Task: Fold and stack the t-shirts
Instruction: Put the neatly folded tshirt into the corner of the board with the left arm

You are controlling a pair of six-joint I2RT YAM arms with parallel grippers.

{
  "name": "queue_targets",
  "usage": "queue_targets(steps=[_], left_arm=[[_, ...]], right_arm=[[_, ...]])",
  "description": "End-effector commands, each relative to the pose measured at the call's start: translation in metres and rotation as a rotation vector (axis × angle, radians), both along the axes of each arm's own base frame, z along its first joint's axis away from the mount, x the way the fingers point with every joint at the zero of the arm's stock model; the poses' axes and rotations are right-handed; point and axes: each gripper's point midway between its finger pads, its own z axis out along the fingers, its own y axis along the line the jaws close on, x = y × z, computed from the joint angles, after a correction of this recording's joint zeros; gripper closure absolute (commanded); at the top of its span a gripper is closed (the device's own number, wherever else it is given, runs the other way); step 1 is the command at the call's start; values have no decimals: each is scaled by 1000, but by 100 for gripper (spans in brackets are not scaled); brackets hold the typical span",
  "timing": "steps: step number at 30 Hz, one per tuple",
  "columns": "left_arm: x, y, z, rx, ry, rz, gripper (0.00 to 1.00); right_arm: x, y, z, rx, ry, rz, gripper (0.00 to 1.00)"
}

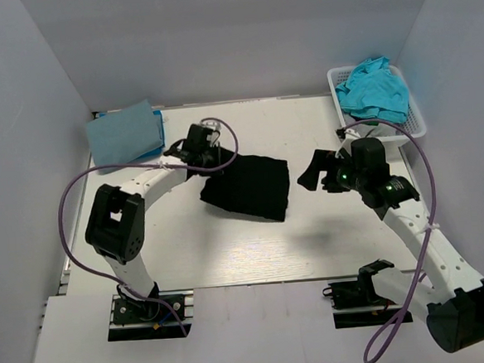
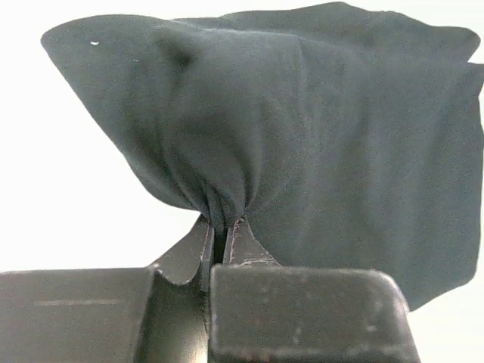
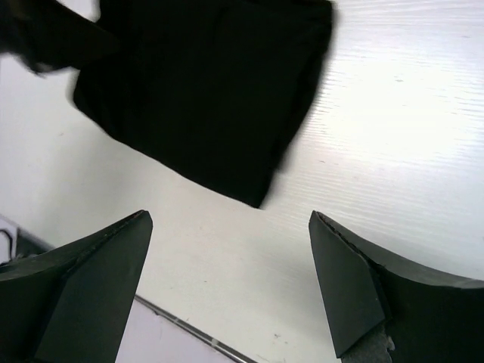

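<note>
I will next lift the black t-shirt point(image 1: 251, 189) outward and to the left in the top view with my left gripper and release it over the light blue t-shirt point(image 1: 124, 133), which lies folded.
A folded black t-shirt point(image 1: 251, 189) lies in the middle of the table. My left gripper point(image 1: 205, 169) is at its far left corner, shut on a pinch of the black cloth point(image 2: 302, 128), which bunches into folds between the fingertips point(image 2: 240, 234). My right gripper point(image 1: 315, 175) hovers just right of the shirt, open and empty. In the right wrist view the black t-shirt point(image 3: 212, 91) lies beyond the two spread fingers point(image 3: 340, 280). A folded light blue t-shirt point(image 1: 124, 133) rests at the back left. A crumpled turquoise t-shirt point(image 1: 374, 89) fills the basket.
The white slotted basket point(image 1: 417, 119) stands at the back right corner, close behind my right arm. Grey walls enclose the table on three sides. A purple cable point(image 1: 69, 202) loops off the left arm. The table's front edge point(image 3: 189, 329) shows below the right gripper.
</note>
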Motion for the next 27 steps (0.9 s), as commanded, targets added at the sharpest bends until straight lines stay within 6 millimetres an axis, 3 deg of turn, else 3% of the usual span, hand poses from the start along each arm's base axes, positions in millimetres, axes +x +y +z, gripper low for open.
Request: queue_targets(steps=[1, 4, 7, 9, 10, 12, 17, 18, 23, 27], left_arm=[[31, 19, 91, 68, -192, 3, 100], [41, 33, 108, 133, -192, 2, 100], [63, 59, 125, 169, -231, 54, 100], [72, 60, 131, 153, -223, 19, 100], [82, 60, 152, 150, -262, 2, 100], [96, 69, 159, 172, -249, 0, 100], [122, 100, 178, 236, -287, 11, 100], [128, 110, 193, 232, -323, 17, 100], [150, 133, 224, 235, -419, -2, 100], [166, 165, 245, 243, -481, 56, 100]], right_arm=[[-3, -25, -7, -76, 0, -116, 10], [-4, -43, -11, -121, 8, -203, 10], [-5, -55, -9, -142, 11, -277, 10], [-4, -57, -1, -138, 1, -294, 10], [-4, -57, -1, -140, 3, -294, 10], [-2, -58, 3, -142, 5, -304, 10], [2, -57, 6, -155, 17, -303, 10], [3, -56, 7, -150, 16, -298, 10], [8, -54, 10, -152, 18, -295, 10], [12, -52, 14, -150, 20, -289, 10]])
